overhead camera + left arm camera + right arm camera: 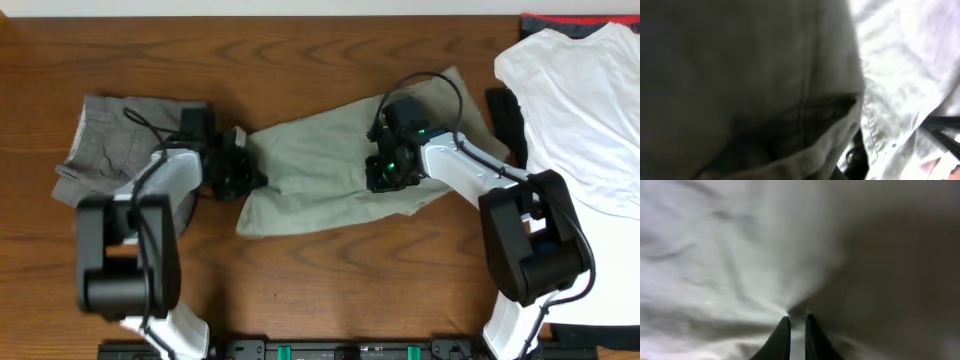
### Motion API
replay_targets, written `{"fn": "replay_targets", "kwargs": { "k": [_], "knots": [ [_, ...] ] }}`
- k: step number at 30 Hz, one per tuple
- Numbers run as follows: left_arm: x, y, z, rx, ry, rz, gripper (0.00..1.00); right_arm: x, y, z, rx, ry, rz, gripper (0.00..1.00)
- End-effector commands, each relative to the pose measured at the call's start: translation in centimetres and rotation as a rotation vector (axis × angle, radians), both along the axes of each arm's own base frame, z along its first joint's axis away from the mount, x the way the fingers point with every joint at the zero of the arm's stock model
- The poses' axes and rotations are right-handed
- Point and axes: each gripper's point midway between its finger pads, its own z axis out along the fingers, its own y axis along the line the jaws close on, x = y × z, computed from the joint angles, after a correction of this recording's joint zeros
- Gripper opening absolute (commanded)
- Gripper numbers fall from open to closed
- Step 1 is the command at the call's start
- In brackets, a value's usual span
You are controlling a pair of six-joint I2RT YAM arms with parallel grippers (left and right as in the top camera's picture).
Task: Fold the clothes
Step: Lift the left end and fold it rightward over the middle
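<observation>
My left gripper lifts the waistband toward the right in the overhead view next and releases it over the trousers' middle (346,152), since the trousers lie stretched out.
Light khaki trousers (320,150) lie slanted across the middle of the table. My left gripper (243,170) is at their left end; in the left wrist view the khaki cloth (740,75) fills the frame and hides the fingers, which seem shut on it. My right gripper (383,178) presses on the trousers' right half. In the right wrist view its fingers (797,317) are nearly together, pinching a pucker of the khaki cloth (715,255). Grey trousers (110,140) lie at the far left. A white T-shirt (580,110) lies at the far right.
A dark garment (560,22) shows under the T-shirt's top edge, and a black piece (505,120) lies between the T-shirt and the khaki trousers. Bare wooden table (330,290) runs along the front. The arm bases stand at the front edge.
</observation>
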Motion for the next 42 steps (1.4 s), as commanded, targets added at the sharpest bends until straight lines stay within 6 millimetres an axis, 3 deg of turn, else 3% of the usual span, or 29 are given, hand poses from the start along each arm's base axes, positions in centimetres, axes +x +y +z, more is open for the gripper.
{"fn": "replay_targets", "kwargs": {
  "k": [1,7,10,14,17,21,28,33,36,42],
  "knots": [
    [0.9,3.0,4.4,0.177,-0.119,-0.054,0.06,1.2,-0.9,3.9,-0.005,-0.142,0.059,0.12],
    [-0.2,5.8,10.9,0.377,-0.12,-0.091,0.06,2.8,-2.3,11.6,0.029,-0.349,0.004,0.13],
    [-0.2,6.2,14.1,0.412,-0.134,-0.125,0.06,3.0,-3.0,13.6,0.048,-0.386,-0.042,0.13],
    [0.8,6.6,18.6,0.485,-0.205,-0.14,0.06,3.2,-4.3,14.5,0.057,-0.387,-0.107,0.13],
    [1.9,5.6,21.3,0.519,-0.285,-0.157,0.06,3.3,-5.2,14.2,0.046,-0.373,-0.138,0.13],
    [2.4,4.4,22.8,0.587,-0.339,-0.186,0.06,3.8,-7.1,13.9,-0.005,-0.371,-0.203,0.14],
    [3.2,4.4,21.2,0.669,-0.3,-0.215,0.06,4.0,-7.4,11.6,-0.026,-0.304,-0.233,0.14],
    [3.6,5.1,20.3,0.693,-0.256,-0.146,0.06,3.4,-6.6,7.2,-0.046,-0.183,-0.215,0.13],
    [3.6,5.1,20.3,0.686,-0.251,-0.121,0.06,2.5,-5.1,4.2,-0.022,-0.089,-0.177,0.11],
    [3.6,5.1,20.3,0.671,-0.238,-0.063,0.06,0.6,-3.1,0.1,-0.026,0.034,-0.12,0.11]
  ]
}}
